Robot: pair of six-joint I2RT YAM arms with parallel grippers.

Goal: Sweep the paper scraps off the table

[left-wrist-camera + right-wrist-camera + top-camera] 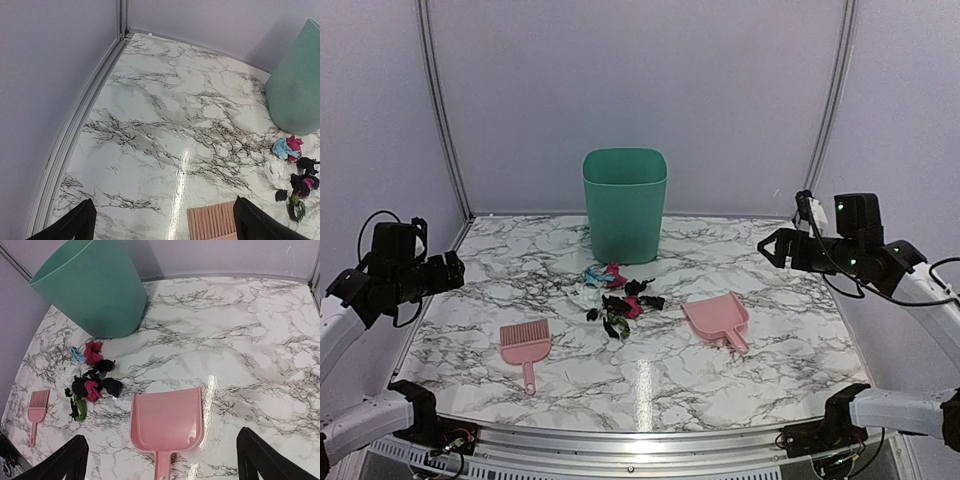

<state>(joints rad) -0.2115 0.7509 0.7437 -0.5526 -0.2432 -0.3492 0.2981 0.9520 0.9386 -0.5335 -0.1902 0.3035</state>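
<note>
The left gripper moves down and across onto the pink brush's handle (528, 375) next, since it lies below the gripper and to its right in the top view.
The paper scraps (620, 294), black, pink, green and light blue, lie in a loose clump at the middle of the marble table (650, 385); they also show in the left wrist view (295, 170) and the right wrist view (90, 380). A pink brush (525, 347) lies left of them, its bristles showing in the left wrist view (212, 220). A pink dustpan (720, 319) lies right of them, and shows in the right wrist view (167, 422). My left gripper (455, 270) hangs open and empty above the table's left edge. My right gripper (768, 248) hangs open and empty above the right side.
A teal waste bin (625, 203) stands upright behind the scraps, also in the right wrist view (90, 287). Grey walls with metal frame posts (440, 110) close in the back and sides. The metal front edge (640, 440) runs along the near side.
</note>
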